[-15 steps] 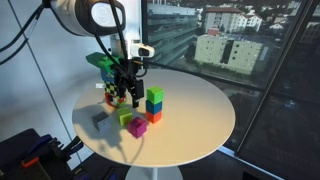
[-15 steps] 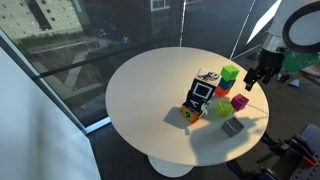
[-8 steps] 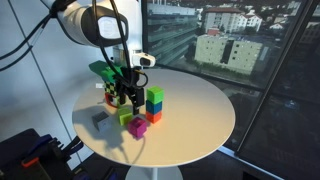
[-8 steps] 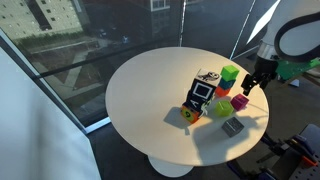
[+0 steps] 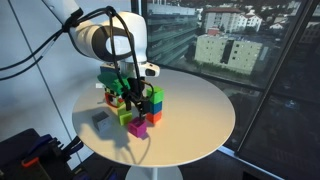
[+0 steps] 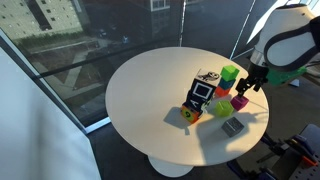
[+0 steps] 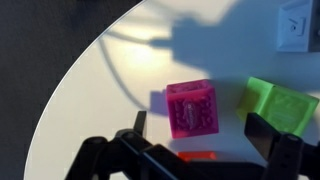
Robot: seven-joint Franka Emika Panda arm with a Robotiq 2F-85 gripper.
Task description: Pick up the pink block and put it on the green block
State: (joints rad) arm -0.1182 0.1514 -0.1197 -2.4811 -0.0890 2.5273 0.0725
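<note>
Next, my open gripper moves down over the pink block (image 5: 137,129) (image 7: 192,108), its fingers passing either side, since the block stands below, lined up with the gap between them.
The pink block (image 7: 192,108) lies on the white table, just ahead of my open, empty gripper (image 7: 200,140) in the wrist view. It also shows in both exterior views (image 5: 137,127) (image 6: 240,102), right under the gripper (image 5: 133,102) (image 6: 246,87), which hovers a little above it. The green block (image 5: 155,96) sits on top of a blue-teal cube (image 5: 155,107) and shows as well at the far side of the cluster (image 6: 230,73). Nothing is between my fingers.
A lime cube (image 7: 278,104) (image 6: 222,108) lies beside the pink block. A red-orange cube (image 7: 197,155) (image 5: 153,117) is close below it. A grey block (image 6: 232,126) and a black-and-white box (image 6: 203,90) stand nearby. The round table's edge (image 5: 200,140) is close.
The arm has swung over the cluster and the gripper has come down closer to the pink block. The blocks have not moved.
</note>
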